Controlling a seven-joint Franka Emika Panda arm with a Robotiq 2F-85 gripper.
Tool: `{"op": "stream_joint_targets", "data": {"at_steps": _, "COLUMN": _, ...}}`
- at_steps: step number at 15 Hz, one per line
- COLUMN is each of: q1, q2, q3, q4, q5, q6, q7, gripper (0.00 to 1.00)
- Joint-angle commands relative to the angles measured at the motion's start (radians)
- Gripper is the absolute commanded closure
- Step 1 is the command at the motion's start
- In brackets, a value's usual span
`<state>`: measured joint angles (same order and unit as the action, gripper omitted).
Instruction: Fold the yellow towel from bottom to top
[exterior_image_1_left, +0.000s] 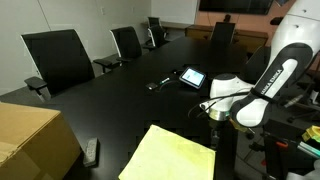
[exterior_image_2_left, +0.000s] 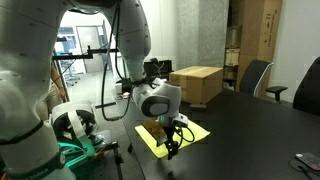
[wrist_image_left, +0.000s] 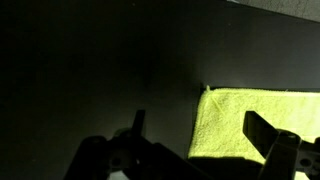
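Note:
The towel's edge runs between my open fingers. My gripper moves down and eases toward the towel (exterior_image_1_left: 170, 155) next to close on that edge (exterior_image_1_left: 204, 147) beside the towel's lit corner.
The yellow towel (exterior_image_1_left: 170, 155) lies flat on the black table, near its front edge. It also shows in an exterior view (exterior_image_2_left: 160, 133) and in the wrist view (wrist_image_left: 250, 122), where one corner and a straight edge are lit. My gripper (wrist_image_left: 195, 130) is open and empty, with its fingers spread on either side of the towel's edge, one finger over the bare table and one over the towel. In both exterior views the gripper (exterior_image_1_left: 214, 125) hangs close above the towel's edge (exterior_image_2_left: 172, 146). Whether the fingertips touch the cloth I cannot tell.
A cardboard box (exterior_image_1_left: 30, 140) stands by the towel, also seen in an exterior view (exterior_image_2_left: 195, 82). A tablet (exterior_image_1_left: 192, 76) and a small dark device (exterior_image_1_left: 158, 84) lie mid-table. A dark grey block (exterior_image_1_left: 91, 152) lies near the box. Office chairs (exterior_image_1_left: 60, 58) line the table.

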<state>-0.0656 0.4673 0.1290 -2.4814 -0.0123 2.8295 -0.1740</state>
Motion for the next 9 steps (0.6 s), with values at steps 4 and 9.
{"op": "stream_joint_targets", "data": {"at_steps": 4, "q1": -0.093, "q2": 0.189, "q3": 0.126, "q4": 0.148, "q5": 0.094, "q6": 0.057, "q7": -0.068, "gripper": 0.00}}
{"op": "stream_joint_targets", "data": {"at_steps": 9, "q1": -0.137, "q2": 0.240, "q3": 0.127, "q4": 0.173, "q5": 0.088, "q6": 0.071, "q7": -0.062, "gripper": 0.00}}
